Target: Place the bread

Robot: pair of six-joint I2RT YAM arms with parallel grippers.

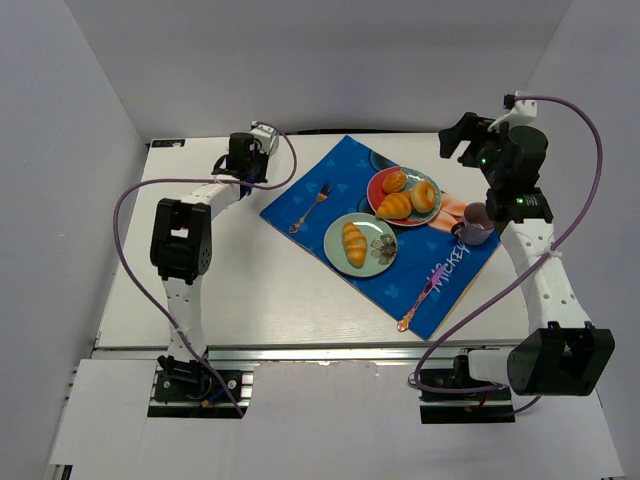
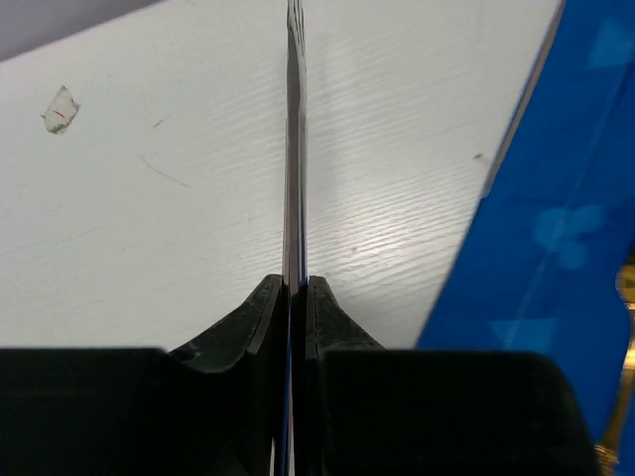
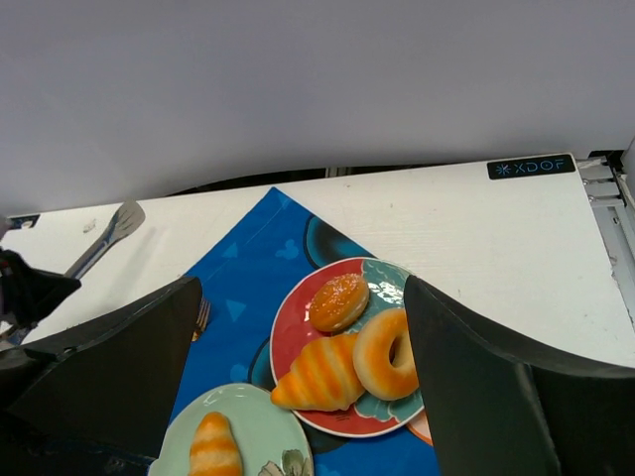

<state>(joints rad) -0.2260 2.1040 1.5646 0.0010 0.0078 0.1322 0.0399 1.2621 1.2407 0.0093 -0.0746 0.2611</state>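
I should next lower my left gripper away from the mat and let go of the grey utensil on the bare tabletop [image 1: 279, 158] [image 2: 357, 198] beside the blue placemat, because that spot is clear below it.
One ridged golden croissant-like bread [image 1: 354, 243] lies on the pale green plate [image 1: 378, 262]; it also shows in the right wrist view [image 3: 213, 448]. A second, larger one [image 1: 396, 206] lies on the red plate [image 1: 378, 186] beside a round bun [image 1: 395, 182] and a ring doughnut [image 1: 424, 195]. My right gripper [image 1: 462, 140] is open and empty, held high behind the red plate; the wrist view [image 3: 300, 297] looks down between its fingers. My left gripper [image 1: 250, 172] is at the mat's far left corner, shut on a thin flat grey utensil [image 2: 295, 149], seen edge-on.
A blue placemat [image 1: 340, 170] lies diagonally under both plates. On it are a fork [image 1: 312, 205] and a gold-handled knife with a pink blade [image 1: 418, 298]. A purple cup [image 1: 477, 222] stands at the mat's right edge, close under my right arm.
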